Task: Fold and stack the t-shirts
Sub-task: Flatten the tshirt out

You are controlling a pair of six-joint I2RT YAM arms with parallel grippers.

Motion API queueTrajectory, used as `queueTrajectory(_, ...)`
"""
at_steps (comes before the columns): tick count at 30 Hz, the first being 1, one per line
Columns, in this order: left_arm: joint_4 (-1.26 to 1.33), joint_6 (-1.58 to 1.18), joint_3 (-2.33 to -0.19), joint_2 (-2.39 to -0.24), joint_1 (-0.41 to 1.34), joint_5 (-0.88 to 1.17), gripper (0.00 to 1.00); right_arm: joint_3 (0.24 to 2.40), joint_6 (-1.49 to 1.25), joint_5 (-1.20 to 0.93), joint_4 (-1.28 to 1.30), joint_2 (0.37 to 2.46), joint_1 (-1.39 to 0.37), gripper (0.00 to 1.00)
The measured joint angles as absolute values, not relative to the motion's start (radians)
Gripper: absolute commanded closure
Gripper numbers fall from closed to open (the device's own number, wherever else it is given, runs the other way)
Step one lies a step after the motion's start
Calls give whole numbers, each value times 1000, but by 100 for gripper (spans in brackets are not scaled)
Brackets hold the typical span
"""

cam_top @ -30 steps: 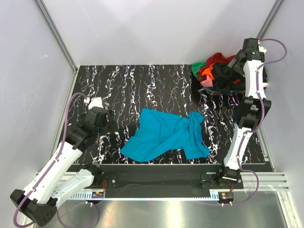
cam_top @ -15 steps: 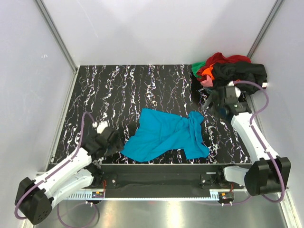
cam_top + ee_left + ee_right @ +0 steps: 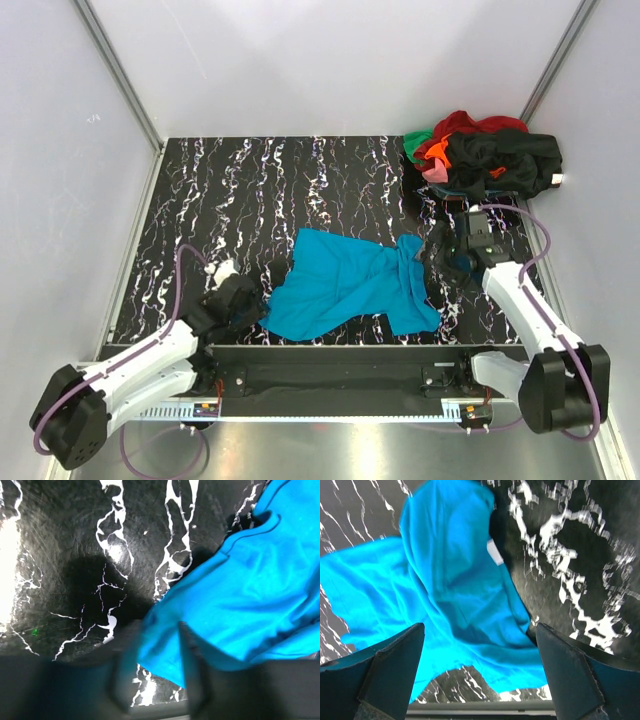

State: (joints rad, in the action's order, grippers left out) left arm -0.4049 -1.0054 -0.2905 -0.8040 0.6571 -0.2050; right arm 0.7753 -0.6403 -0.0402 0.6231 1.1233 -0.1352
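Note:
My right gripper needs to go down next, back and to the left in the top view, onto the shirt's tagged edge's near end (image 3: pixel 427 303) (image 3: pixel 525 626), which is below it and exposed beside bare table.
A bright teal-blue t-shirt (image 3: pixel 350 280) lies crumpled near the table's front middle. Its small white neck tag (image 3: pixel 495 551) shows in the right wrist view. My left gripper (image 3: pixel 262 300) is low at the shirt's near left corner; in the left wrist view that gripper (image 3: pixel 157 675) is blurred, its jaws still apart with the corner of the shirt (image 3: pixel 250 595) between them. My right gripper (image 3: pixel 437 255) hovers wide open at the shirt's right end, and the cloth (image 3: pixel 455 580) lies below between its spread fingers (image 3: pixel 395 670). Other t-shirts, black, red, orange, green and pink, sit in a heap (image 3: pixel 485 155) at the back right.
The black marbled table (image 3: pixel 250 190) is walled by white panels on the left, back and right. A metal rail (image 3: pixel 330 375) runs along the near edge, just in front of the shirt.
Both arms have swung down to the teal shirt, the right one away from the heap. The left jaws have narrowed round the shirt's near left corner. The right jaws stayed wide.

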Motion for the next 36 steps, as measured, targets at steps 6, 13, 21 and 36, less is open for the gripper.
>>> queueTrajectory(6,-434,-999,-313,-829,662,-229,100,693,-704,-41,625,1084,-254,0)
queueTrajectory(13,-636,-907,-643,-830,505,-376,100,657,-821,40,656,1050,-489,0)
queueTrajectory(21,-685,-804,-685,-755,225,-374,100,586,-920,149,729,929,-516,2)
queueTrajectory(36,-698,-783,-627,-774,202,-329,100,507,-956,146,676,1012,-580,26)
